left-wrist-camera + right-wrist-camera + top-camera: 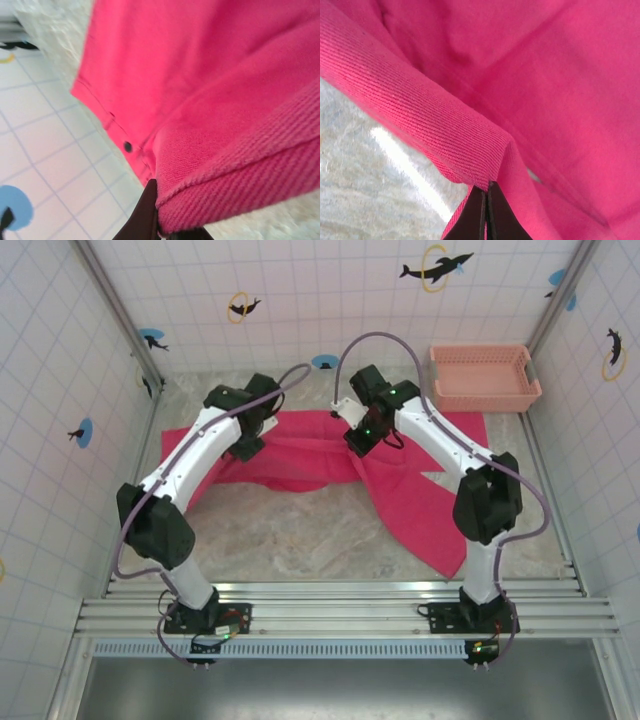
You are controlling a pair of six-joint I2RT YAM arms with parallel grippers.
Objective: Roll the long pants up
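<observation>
The far part of the pants is outward of my right gripper and still uncovered, so next the gripper will pull the lifted fold of the pants outward and let go of it there.
The long pants are bright magenta and lie across the back half of the marble table. One leg runs forward to the right. My left gripper is holding up the left part of the fabric. In the left wrist view its dark jaws are shut on a thick folded hem of the pants, near a small dark rivet. My right gripper is at the middle of the garment. In the right wrist view it pinches a lifted fold of the pants well above the table.
A pale salmon-pink slotted basket stands at the back right corner. Tiled walls with dolphin stickers close in the left, back and right sides. A metal rail carrying both arm bases runs along the near edge.
</observation>
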